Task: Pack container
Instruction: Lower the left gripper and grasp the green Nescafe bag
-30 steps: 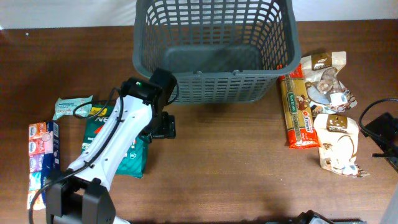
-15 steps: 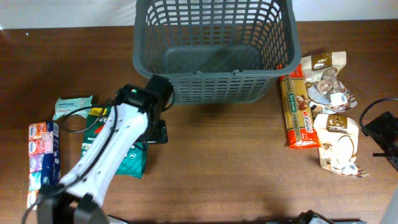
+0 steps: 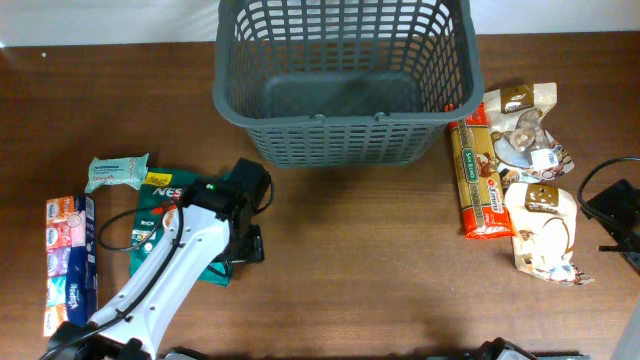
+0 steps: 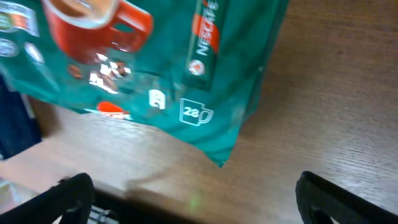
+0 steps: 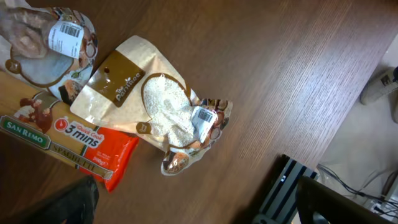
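Note:
My left gripper moves outward and down to the side edge of the green Nescafe coffee bag (image 3: 150, 215) next, since my fingers frame bare wood.
The dark grey slotted basket (image 3: 345, 140) stands at the back centre and looks empty. My left gripper (image 3: 248, 243) is open and empty, low over the table by the right edge of a green Nescafe coffee bag (image 3: 150, 215). In the left wrist view the bag (image 4: 155, 56) fills the top, and the open fingers (image 4: 193, 202) frame bare wood just past its corner. My right gripper (image 5: 199, 202) is open and empty at the table's right edge, near a white rice pouch (image 5: 155, 106).
A mint packet (image 3: 117, 171) and a stack of colourful tissue packs (image 3: 70, 260) lie at the left. A San Remo pasta pack (image 3: 478, 180), the rice pouch (image 3: 545, 230) and a third pouch (image 3: 522, 130) lie right of the basket. Black equipment (image 5: 292, 186) sits past the table edge.
My left arm has drawn back from the basket's front wall toward the near left, over the green coffee bag. The right arm has not moved.

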`<state>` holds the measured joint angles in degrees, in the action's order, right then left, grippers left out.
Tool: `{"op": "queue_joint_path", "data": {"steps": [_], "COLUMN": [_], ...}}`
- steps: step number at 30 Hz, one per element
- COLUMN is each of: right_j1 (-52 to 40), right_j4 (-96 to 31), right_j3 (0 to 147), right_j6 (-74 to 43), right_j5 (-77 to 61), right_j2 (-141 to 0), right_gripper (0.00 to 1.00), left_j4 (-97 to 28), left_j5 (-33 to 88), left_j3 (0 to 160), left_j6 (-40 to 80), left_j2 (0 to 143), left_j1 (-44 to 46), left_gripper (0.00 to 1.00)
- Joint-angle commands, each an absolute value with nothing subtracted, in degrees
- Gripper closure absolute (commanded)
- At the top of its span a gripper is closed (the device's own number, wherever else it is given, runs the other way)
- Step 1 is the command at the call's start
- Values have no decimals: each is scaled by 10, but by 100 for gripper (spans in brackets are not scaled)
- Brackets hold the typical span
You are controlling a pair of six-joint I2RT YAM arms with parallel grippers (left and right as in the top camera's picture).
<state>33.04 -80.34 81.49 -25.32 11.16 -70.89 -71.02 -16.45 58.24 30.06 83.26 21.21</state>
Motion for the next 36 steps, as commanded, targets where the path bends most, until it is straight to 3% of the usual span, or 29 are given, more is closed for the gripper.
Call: {"op": "queue_joint_path", "data": {"steps": [1,9,14,22,36], "right_j1": [334,334,334,334,334], "right_j4": [-804,-808,-808,-808,-808], "right_j3": [816,816,816,816,816], "right_j6": [-258,-257,-253,-253,-243], "right_j5": [109,97,94,83,75], "right_j2": [-708,-708,-708,-708,-708], "right_gripper": [1,1,1,1,1], "left_j4": [-688,-599,-556,-526,-463], "left_j5": [-150,-170,-238,-316,-268], "left_j3": [568,529,498,489,489], "left_j6": [309,309,376,377,316], "left_j2": [832,833,833,837,939], "left_j1": [209,209,209,209,209], "left_gripper": [1,1,1,1,1]}}
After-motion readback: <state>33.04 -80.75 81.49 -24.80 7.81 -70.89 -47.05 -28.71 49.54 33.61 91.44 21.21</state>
